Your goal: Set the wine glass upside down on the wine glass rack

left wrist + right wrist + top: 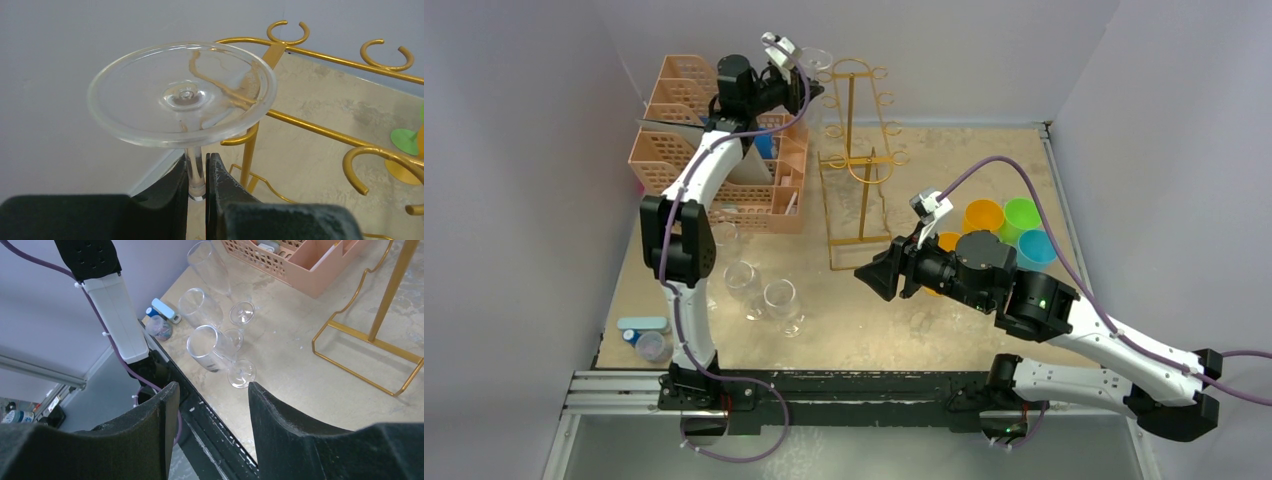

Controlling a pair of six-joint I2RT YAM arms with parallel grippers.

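Note:
The left gripper shifts toward the far-end hook on the gold rack next, then lowers, since the stem is still outside the hook's opening.
A clear wine glass (150,100) is held upside down, its round foot on top and its stem pinched between the black fingers of my left gripper (198,162), which is shut on it. In the top view the glass (816,62) hangs high at the back, just left of the gold wire wine glass rack (861,160). The rack's top bar and open ring hooks (320,131) sit right behind and beside the glass foot. My right gripper (869,275) hovers open over the table's middle with nothing between its fingers (212,390). The rack base (372,335) lies behind it and to its left.
Several other clear glasses (764,292) stand upright on the table at front left (207,347). A peach lattice organizer (684,150) stands at back left. Coloured cups (1009,225) sit at right. Small containers (646,335) rest near the front left corner.

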